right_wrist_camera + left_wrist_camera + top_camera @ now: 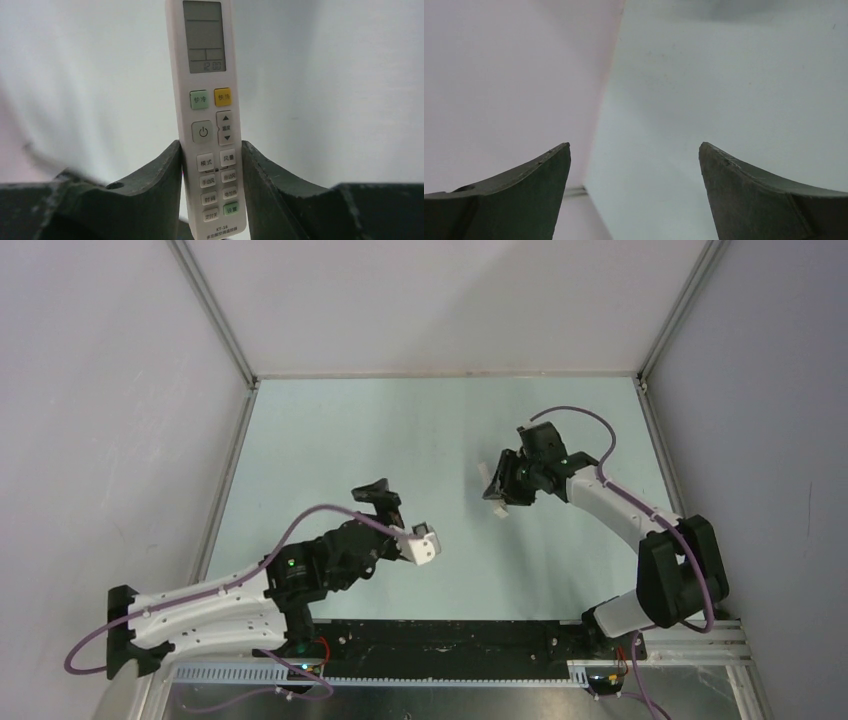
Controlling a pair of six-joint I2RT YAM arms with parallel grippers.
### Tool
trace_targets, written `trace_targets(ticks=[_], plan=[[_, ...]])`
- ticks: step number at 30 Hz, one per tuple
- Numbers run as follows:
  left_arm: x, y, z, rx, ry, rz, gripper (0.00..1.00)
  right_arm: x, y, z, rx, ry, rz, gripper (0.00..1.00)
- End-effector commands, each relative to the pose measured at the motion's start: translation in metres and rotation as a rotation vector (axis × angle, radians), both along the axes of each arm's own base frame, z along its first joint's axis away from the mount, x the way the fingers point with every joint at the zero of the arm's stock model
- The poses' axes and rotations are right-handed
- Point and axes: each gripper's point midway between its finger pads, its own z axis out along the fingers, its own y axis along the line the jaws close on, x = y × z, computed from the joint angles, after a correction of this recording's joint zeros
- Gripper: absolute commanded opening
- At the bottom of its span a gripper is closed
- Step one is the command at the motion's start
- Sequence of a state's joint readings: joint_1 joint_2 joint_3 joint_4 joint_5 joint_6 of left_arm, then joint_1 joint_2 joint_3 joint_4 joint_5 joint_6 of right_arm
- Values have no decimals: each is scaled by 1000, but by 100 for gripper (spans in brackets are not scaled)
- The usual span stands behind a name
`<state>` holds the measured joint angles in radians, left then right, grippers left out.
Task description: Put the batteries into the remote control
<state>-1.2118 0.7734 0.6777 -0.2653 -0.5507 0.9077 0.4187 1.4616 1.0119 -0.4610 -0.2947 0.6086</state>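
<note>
The right gripper shifts toward the right in the top view next and brings the remote control down onto the empty table, since it is still above the table.
My right gripper is shut on the remote control, a slim white bar held upright with its button face and small display toward the wrist camera. The display reads 12:00. The fingers clamp its two long edges near the lower button rows. In the top view the right gripper holds the remote above the table, right of centre. My left gripper is open and empty, and in the top view it hovers left of centre. The batteries are out of view.
A small white bit shows just below the right gripper; I cannot tell whether it belongs to the remote. The pale green table is enclosed by grey walls with metal frame rails. The left wrist view shows the table meeting the left wall.
</note>
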Motion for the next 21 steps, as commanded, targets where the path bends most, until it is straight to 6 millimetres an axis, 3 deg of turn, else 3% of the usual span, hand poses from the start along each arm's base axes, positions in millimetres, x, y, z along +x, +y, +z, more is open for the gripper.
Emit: trace_targets(ticks=[1,5,9,12,17,19,21], plan=[[3,2,8,-389,216,273,100,21,-74,-35,-418,-72,-123,24],[-5,-12,1,-495,393,339,100,26,-107,-67,-620,-11,-167,25],[-17,-27,-12,-566,543,360,100,24,-119,-91,-709,38,-168,28],[-27,-34,-24,-619,661,382,100,24,-121,-101,-743,51,-152,43],[-47,-50,-39,-738,894,432,100,21,-118,-97,-735,50,-155,62],[-54,-53,-45,-802,975,479,100,22,-116,-89,-711,34,-170,77],[-60,-55,-52,-842,1036,519,100,23,-112,-77,-670,13,-187,84]])
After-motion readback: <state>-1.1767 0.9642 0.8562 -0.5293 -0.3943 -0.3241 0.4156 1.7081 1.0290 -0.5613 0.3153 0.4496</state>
